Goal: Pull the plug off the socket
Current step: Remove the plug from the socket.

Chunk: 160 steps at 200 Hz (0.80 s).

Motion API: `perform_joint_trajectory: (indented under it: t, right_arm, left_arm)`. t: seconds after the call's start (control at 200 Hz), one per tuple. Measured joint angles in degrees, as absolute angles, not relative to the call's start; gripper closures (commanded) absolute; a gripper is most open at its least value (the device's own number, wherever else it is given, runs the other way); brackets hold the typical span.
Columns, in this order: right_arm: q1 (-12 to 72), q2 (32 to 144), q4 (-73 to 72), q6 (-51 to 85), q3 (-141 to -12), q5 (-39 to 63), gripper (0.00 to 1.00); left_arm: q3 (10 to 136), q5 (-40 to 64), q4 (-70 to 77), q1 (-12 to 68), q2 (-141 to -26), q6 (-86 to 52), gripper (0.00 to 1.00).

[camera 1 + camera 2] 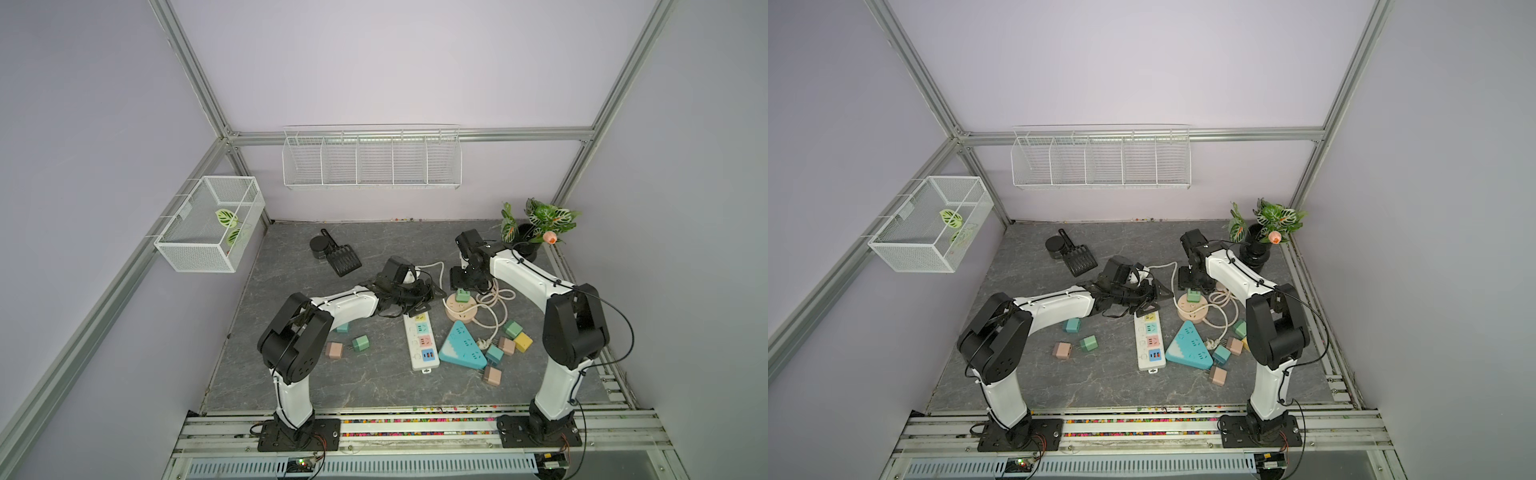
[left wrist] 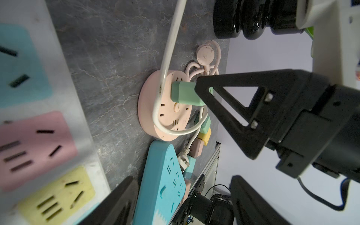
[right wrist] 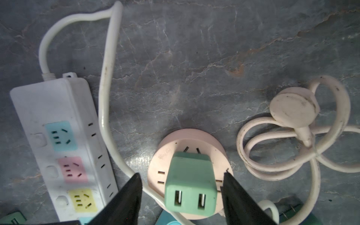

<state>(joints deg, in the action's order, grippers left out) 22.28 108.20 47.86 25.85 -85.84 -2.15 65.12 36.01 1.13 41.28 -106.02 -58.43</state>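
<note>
My right gripper is open with the body of the green plug (image 1: 462, 296) (image 3: 191, 187) standing upright between its fingers and a gap on either side, so next it will lower around it and close.
A green plug (image 3: 191, 187) stands upright in the round pink socket (image 3: 194, 140) on the grey tabletop, and shows in both top views (image 1: 462, 296) (image 1: 1192, 295). My right gripper (image 3: 181, 173) hangs straight over it, open. One black finger is on each side of the plug, with a gap showing on both sides. In the left wrist view the plug (image 2: 185, 94) juts from the socket (image 2: 167, 116) with a right finger (image 2: 224, 101) beside it. My left gripper (image 1: 424, 297) (image 2: 183, 178) stands open and holds nothing, just left of the socket, at the far end of the white power strip (image 1: 422, 340).
A blue triangular socket (image 1: 461, 347) lies in front of the pink one. The white cord (image 3: 106, 97) and a coiled pink cord (image 3: 292, 136) flank it. Several loose cube plugs (image 1: 513, 332) lie at both sides. A potted plant (image 1: 532, 232) and a black scoop (image 1: 340, 257) stand at the back.
</note>
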Motion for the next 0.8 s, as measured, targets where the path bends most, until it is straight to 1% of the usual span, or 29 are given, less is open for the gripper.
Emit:
perform_joint_trajectory:
  t: [0.145, 0.215, 0.26, 0.29, 0.355, 0.385, 0.48, 0.51, 0.59, 0.645, 0.675, 0.745, 0.77, 0.8]
  right_arm:
    - [22.4, 111.4, 50.2, 25.2, -88.5, -3.0, 0.39]
    - [22.5, 112.7, 51.2, 24.9, -89.6, -3.4, 0.40]
    - [22.6, 113.2, 51.5, 24.8, -89.8, -3.4, 0.41]
    - [22.7, 113.5, 51.7, 24.7, -89.8, -3.5, 0.42]
    - [22.9, 113.9, 52.3, 24.6, -89.8, -3.7, 0.45]
    - [23.0, 114.0, 52.5, 24.5, -89.8, -3.8, 0.46]
    - [23.2, 114.1, 52.9, 24.3, -89.8, -4.3, 0.52]
    - [23.2, 114.1, 53.0, 24.3, -89.8, -4.4, 0.54]
    - [23.2, 114.1, 53.0, 24.2, -89.8, -4.5, 0.57]
    - [23.2, 114.1, 53.0, 24.3, -89.8, -4.4, 0.58]
    - [23.2, 114.1, 53.0, 24.4, -89.8, -4.5, 0.58]
    - [23.2, 114.1, 53.0, 24.4, -89.8, -4.4, 0.59]
    - [23.2, 114.1, 53.0, 24.4, -89.7, -4.4, 0.59]
    - [23.2, 114.0, 52.9, 24.4, -89.7, -4.4, 0.59]
  left_arm:
    - [65.6, 36.1, 1.0, 41.3, -107.6, -59.5, 0.22]
    - [66.6, 36.1, 0.9, 41.3, -109.0, -60.0, 0.26]
    - [67.3, 36.1, 0.9, 41.3, -110.1, -60.4, 0.26]
    - [67.8, 36.1, 0.9, 41.3, -110.8, -60.7, 0.30]
    - [68.5, 36.1, 0.6, 41.4, -111.9, -61.2, 0.30]
    - [68.9, 36.1, 0.4, 41.4, -112.4, -61.3, 0.33]
    - [70.6, 36.0, -0.6, 41.8, -113.9, -61.5, 0.33]
    - [71.2, 36.0, -1.0, 41.9, -114.4, -61.7, 0.36]
    - [73.1, 35.7, -2.5, 42.2, -115.7, -61.9, 0.37]
    - [74.1, 35.1, -3.4, 42.4, -116.3, -61.9, 0.38]
    - [74.8, 34.5, -4.0, 42.5, -116.6, -62.0, 0.41]
    - [76.4, 33.4, -5.4, 42.8, -117.5, -62.1, 0.42]
    - [76.9, 33.0, -5.9, 42.9, -117.9, -62.1, 0.45]
    - [77.7, 32.5, -6.4, 43.1, -118.4, -62.2, 0.45]
